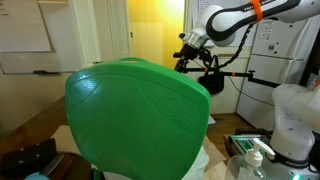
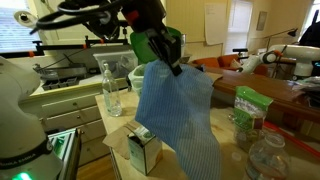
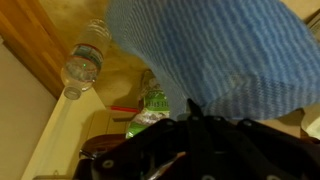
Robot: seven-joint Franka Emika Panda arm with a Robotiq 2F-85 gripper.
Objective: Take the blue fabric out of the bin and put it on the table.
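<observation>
My gripper moves down and releases the fabric next, as the open tabletop (image 2: 226, 150) beside the small box lies below my gripper and the fabric's top edge is still high.
The blue fabric (image 2: 176, 115) hangs in a long drape from my gripper (image 2: 163, 52), which is shut on its top edge, high above the table (image 2: 205, 165). Its lower end reaches down to the table top. In the wrist view the fabric (image 3: 220, 50) fills the upper right, and my dark gripper (image 3: 195, 112) sits just below it. The green bin (image 1: 138, 112) fills the middle of an exterior view close to the camera and hides the fabric there; my gripper (image 1: 190, 50) shows above its right edge. A bit of the green bin (image 2: 140, 45) shows behind my gripper.
A clear plastic bottle (image 2: 110, 88) stands left of the fabric. A small box (image 2: 145, 150) sits at the fabric's foot. A green-labelled bag (image 2: 248, 108) and another clear bottle (image 2: 268, 155) stand to the right.
</observation>
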